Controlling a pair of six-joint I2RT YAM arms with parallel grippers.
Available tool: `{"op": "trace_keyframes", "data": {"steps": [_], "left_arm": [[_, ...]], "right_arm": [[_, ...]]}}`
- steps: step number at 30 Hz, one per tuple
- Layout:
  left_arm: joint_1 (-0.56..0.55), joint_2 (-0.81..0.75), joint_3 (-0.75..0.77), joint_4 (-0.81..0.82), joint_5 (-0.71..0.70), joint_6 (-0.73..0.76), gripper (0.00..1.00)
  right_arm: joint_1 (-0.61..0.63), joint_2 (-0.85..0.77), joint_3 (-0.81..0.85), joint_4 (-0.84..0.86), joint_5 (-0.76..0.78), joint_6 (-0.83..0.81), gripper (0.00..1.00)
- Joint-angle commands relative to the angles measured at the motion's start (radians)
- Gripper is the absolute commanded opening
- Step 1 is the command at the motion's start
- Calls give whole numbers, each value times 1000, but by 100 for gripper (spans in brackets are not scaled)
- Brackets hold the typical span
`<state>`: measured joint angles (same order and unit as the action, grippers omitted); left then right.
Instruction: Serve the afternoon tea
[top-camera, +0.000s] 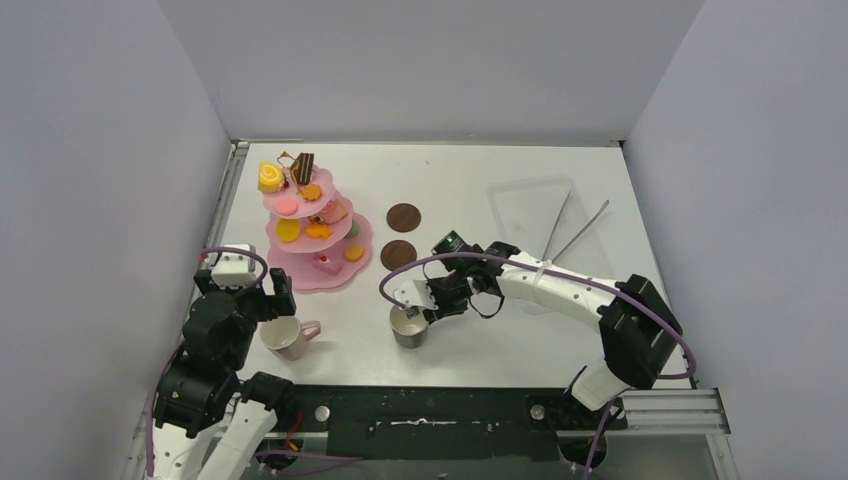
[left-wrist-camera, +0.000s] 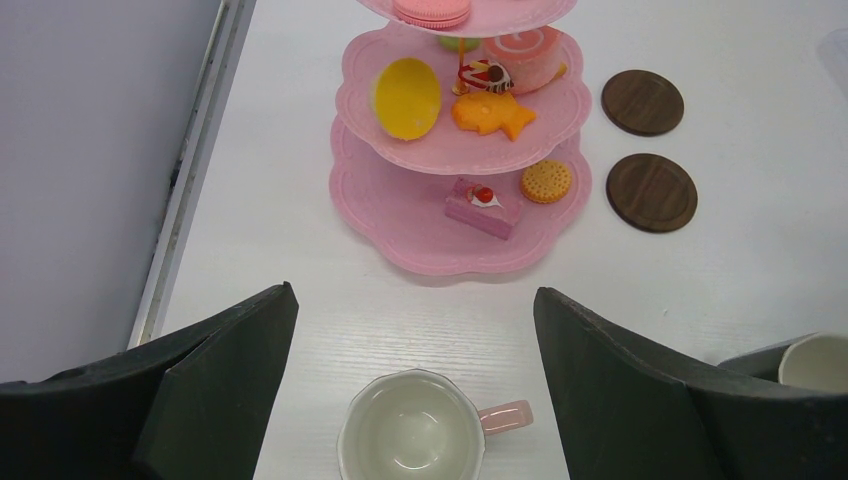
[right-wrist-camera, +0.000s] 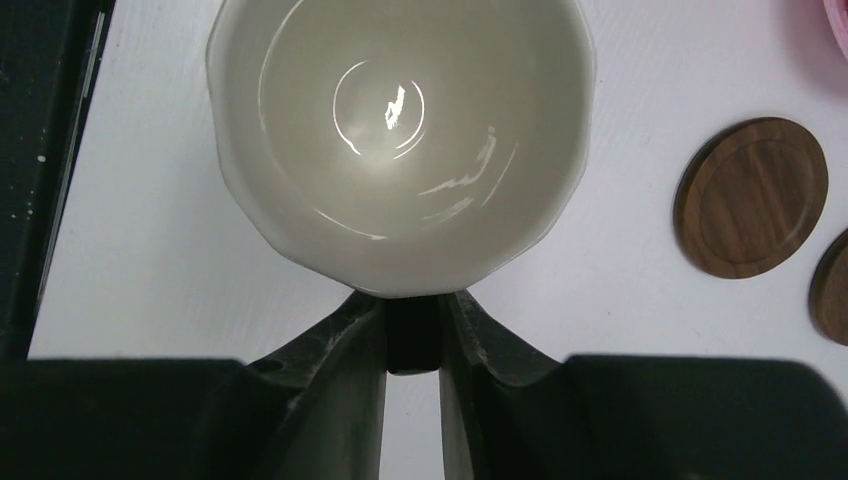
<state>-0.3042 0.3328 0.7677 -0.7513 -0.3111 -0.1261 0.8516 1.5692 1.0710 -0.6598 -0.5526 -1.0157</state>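
The far brown coaster is empty and lies outward of my right gripper. That gripper needs to carry the black mug (top-camera: 408, 326) outward past the near coaster next and let go of it on the far one.
The pink three-tier stand (top-camera: 335, 275) with toy pastries stands at the left back; it also shows in the left wrist view (left-wrist-camera: 400, 215). The pink mug (top-camera: 285, 337) stands upright in front of it, handle to the right, and shows in the left wrist view (left-wrist-camera: 412, 432). My left gripper (left-wrist-camera: 415, 345) is open and empty, just above and behind the pink mug. My right gripper (right-wrist-camera: 412, 335) is shut on the handle of the black mug (top-camera: 408, 326), whose white inside fills the right wrist view (right-wrist-camera: 400, 140). Two brown coasters (top-camera: 403, 217) (top-camera: 398, 254) lie behind the black mug.
A clear plastic tray (top-camera: 520, 205) with long metal tongs (top-camera: 580, 230) lies at the back right. Grey walls close the left, back and right sides. A metal rail (top-camera: 222, 215) runs along the table's left edge.
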Motion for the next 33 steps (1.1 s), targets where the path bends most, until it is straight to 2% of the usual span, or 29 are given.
{"op": "trace_keyframes", "data": {"steps": [1,3,12,17,25,33], "left_arm": [[7,-5,3,63,-5,5,87],[7,-5,2,62,-6,5,87],[6,-5,4,62,-6,5,87],[7,-6,3,63,-6,6,87],[9,-9,1,63,-9,6,87],[10,-10,2,63,-9,6,87]], "right_arm": [[-9,-26,9,86,-49,29,13],[-14,-42,7,101,-52,42,0],[-33,-147,-36,239,-43,129,0],[-90,-165,-4,286,-51,223,0],[-175,-111,91,422,71,436,0],[-209,26,187,596,235,536,0]]}}
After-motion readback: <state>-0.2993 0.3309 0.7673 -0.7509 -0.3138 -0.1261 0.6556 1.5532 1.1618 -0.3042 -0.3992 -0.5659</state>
